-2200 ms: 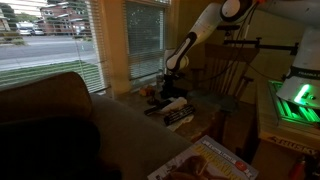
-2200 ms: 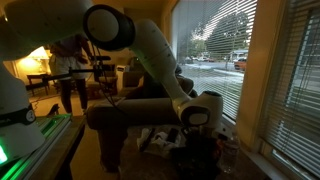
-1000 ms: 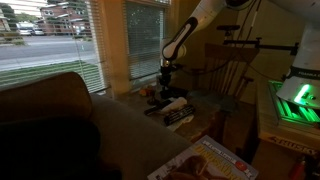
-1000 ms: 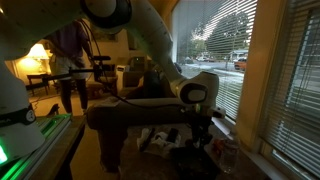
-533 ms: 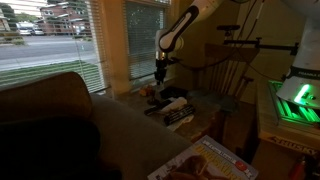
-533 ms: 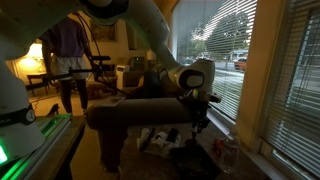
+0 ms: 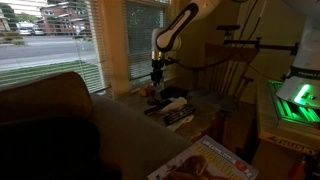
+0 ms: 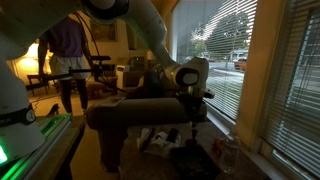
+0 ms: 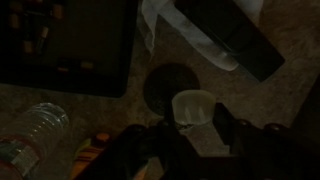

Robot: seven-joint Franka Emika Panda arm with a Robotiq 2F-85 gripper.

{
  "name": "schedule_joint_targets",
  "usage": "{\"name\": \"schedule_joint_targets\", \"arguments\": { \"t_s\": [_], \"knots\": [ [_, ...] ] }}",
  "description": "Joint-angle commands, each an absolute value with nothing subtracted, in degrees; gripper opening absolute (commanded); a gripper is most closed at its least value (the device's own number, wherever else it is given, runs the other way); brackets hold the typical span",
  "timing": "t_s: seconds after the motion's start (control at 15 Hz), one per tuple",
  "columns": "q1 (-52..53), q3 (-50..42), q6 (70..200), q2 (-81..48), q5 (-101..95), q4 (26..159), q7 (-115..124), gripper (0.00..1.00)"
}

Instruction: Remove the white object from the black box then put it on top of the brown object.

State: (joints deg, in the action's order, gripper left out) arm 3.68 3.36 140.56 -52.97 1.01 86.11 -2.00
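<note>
My gripper should lower the small white cup-like object onto the disc's edge next and release it, because the object already hangs over the dark round disc's edge (image 9: 169, 101) below it.
In the dim wrist view my gripper (image 9: 192, 128) comes in from the bottom and is shut on a small white cup-like object (image 9: 193, 106), held above the table top. The black box (image 9: 62, 48) lies at the upper left of that view. A brown-orange object (image 9: 96, 150) shows faintly at the lower left, partly hidden by my gripper. In both exterior views the gripper (image 7: 156, 76) (image 8: 192, 116) hangs raised above the clutter by the window; the white object is too small to make out there.
A clear plastic bottle (image 9: 35, 128) lies at the left. A dark round disc (image 9: 170, 84) sits under the held object. A white sheet with a black flat item (image 9: 222, 40) lies at the upper right. A sofa (image 7: 60, 130) and a wooden chair (image 7: 232, 72) stand nearby.
The arm has lifted out of the clutter and swung towards the window, carrying the white object up with it.
</note>
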Motion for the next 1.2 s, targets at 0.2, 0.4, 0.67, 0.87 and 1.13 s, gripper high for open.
{"name": "schedule_joint_targets", "arguments": {
  "t_s": [0.2, 0.4, 0.67, 0.87, 1.13],
  "knots": [
    [3.79, 3.74, 142.57, -54.53, 0.81, 84.99, -2.52, 0.19],
    [3.83, 3.53, 144.18, -55.39, 0.56, 84.58, -2.69, 0.19],
    [3.72, 3.49, 145.79, -56.74, 0.55, 83.78, -2.76, 0.19],
    [3.49, 3.74, 146.77, -57.85, 0.63, 83.12, -3.19, 0.19],
    [3.28, 4.01, 148.17, -58.94, 0.72, 82.49, -3.74, 0.19]
  ]
}}
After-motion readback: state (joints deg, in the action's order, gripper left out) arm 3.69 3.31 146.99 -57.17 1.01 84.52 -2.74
